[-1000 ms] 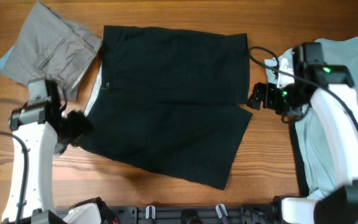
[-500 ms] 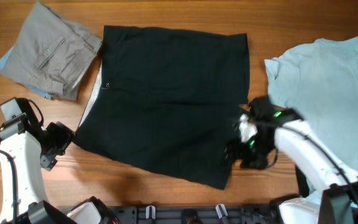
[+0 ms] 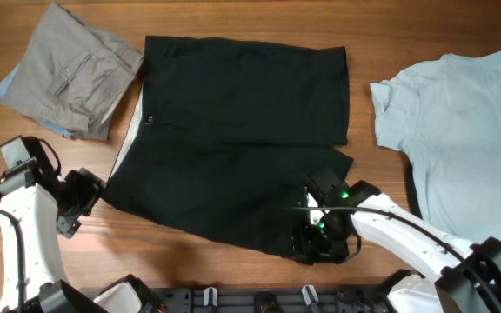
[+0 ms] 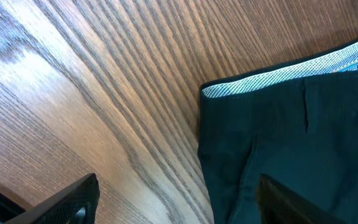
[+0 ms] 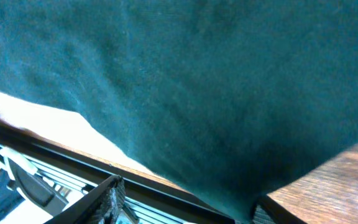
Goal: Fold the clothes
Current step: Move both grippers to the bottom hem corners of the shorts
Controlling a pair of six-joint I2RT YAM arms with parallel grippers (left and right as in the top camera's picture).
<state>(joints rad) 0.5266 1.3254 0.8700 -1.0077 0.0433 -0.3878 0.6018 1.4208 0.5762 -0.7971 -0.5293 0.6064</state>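
I will next move my left gripper down to the right in the overhead view, onto the shorts' waistband corner [image 3: 114, 193] [image 4: 212, 107], because its open fingers are still above and short of that corner.
Dark shorts [image 3: 242, 139] lie flat in the middle of the table. My left gripper [image 3: 83, 202] is open beside their lower-left waistband corner [image 4: 229, 93], one finger over the cloth, one over bare wood. My right gripper [image 3: 320, 245] is open at the shorts' lower-right hem corner [image 5: 229, 199], with the cloth between its fingers at the table's front edge. A light blue T-shirt [image 3: 459, 130] lies spread at the right. Folded grey trousers [image 3: 72, 69] sit at the upper left.
A black rail [image 3: 259, 300] runs along the table's front edge, right under my right gripper. Wood table [image 3: 381, 35] shows around the clothes.
My right arm swung from the T-shirt's side down to the shorts' lower-right hem corner. My left arm drew back left, then held still.
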